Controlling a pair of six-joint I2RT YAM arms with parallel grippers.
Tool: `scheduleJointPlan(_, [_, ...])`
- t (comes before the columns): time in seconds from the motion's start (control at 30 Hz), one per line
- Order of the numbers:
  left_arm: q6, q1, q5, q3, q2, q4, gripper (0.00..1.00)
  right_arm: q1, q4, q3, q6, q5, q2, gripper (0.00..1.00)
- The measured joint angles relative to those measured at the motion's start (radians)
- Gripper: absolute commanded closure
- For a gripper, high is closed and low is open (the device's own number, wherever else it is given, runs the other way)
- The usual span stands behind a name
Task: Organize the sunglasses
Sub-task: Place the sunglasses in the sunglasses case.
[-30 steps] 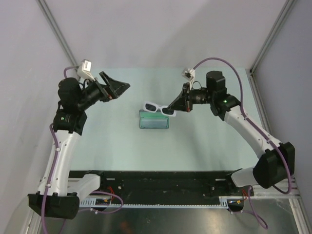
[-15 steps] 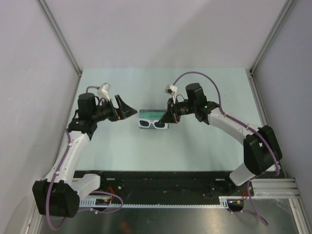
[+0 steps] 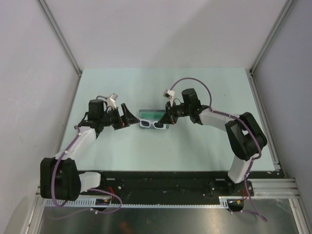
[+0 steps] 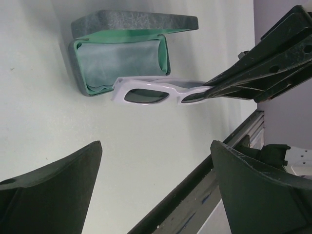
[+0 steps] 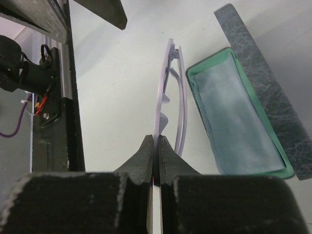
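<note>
My right gripper has the sunglasses. It needs to move them outward next, then down onto the grey-blue cloth (image 5: pixel 236 122).
The white-framed sunglasses (image 3: pixel 152 124) with dark lenses are folded and stand low over the table, just in front of the open grey case (image 3: pixel 152 115). My right gripper (image 3: pixel 167 121) is shut on their right end; in the right wrist view the fingertips (image 5: pixel 163 148) pinch the frame (image 5: pixel 168 90). In the left wrist view the sunglasses (image 4: pixel 156 92) sit at the case's (image 4: pixel 122 58) front edge. The case has a green lining with a grey-blue cloth (image 5: pixel 236 122) in it. My left gripper (image 3: pixel 130 117) is open and empty, a little left of the sunglasses.
The case's grey lid (image 4: pixel 136 20) lies open at the far side. The black rail (image 3: pixel 165 181) at the table's near edge runs below both arms. Grey walls close in the left, right and back.
Both arms have come down and inward toward the case. My right gripper has carried the sunglasses from behind the case to its near side and lowered them. My left gripper has closed in from the left.
</note>
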Motion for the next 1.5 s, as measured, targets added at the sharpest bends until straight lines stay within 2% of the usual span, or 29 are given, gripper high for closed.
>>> scheduleJointPlan(0.5, [-0.021,-0.001,-0.024,0.006,0.175,0.089,0.06,-0.046,0.012,0.071,-0.072,-0.008,0.126,1.00])
scheduleJointPlan(0.97, [-0.055,-0.032,-0.029,0.040,0.256,0.145,0.08,-0.061,0.017,0.088,-0.103,-0.057,0.210,1.00])
scheduleJointPlan(1.5, [-0.056,-0.047,-0.029,0.048,0.278,0.159,0.09,-0.064,0.063,0.094,-0.114,-0.084,0.246,1.00])
